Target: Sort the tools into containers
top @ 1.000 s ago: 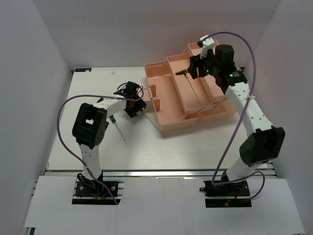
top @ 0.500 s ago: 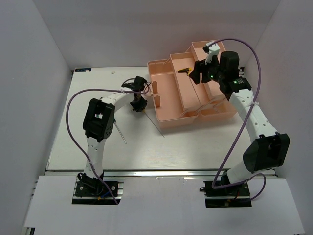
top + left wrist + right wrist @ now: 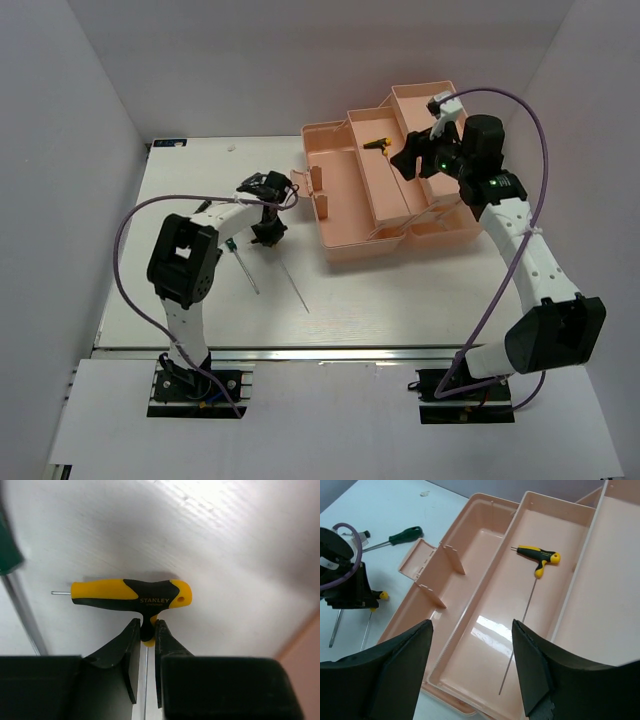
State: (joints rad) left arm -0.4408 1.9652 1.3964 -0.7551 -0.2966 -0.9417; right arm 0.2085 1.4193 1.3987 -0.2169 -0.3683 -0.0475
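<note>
The T-handle key in my left gripper goes up, outward and across next, over the toolbox's middle tray [image 3: 384, 172], where a matching key already lies.
My left gripper [image 3: 268, 228] is down on the white table, shut on the stem of a yellow-and-black T-handle key [image 3: 131, 594]. The key's thin shaft [image 3: 296, 290] trails toward the near edge. A green-handled screwdriver [image 3: 231, 244] lies just left of it; its handle [image 3: 7, 550] shows in the left wrist view. A second T-handle key [image 3: 538, 555] lies in the middle tray of the salmon-pink toolbox [image 3: 330, 258]. My right gripper [image 3: 471, 622] hangs open and empty above that tray. Another green-handled screwdriver [image 3: 405, 534] lies on the table left of the box.
The toolbox's upright dividers [image 3: 451, 559] and small flap [image 3: 419, 560] stand at its left end, close to my left arm. Purple cables [image 3: 135, 220] loop beside both arms. White walls close in the table on three sides.
My left gripper has shut on the T-handle key and dragged it left and nearer, away from the toolbox. My right gripper has drawn back to the right, off the key in the tray.
</note>
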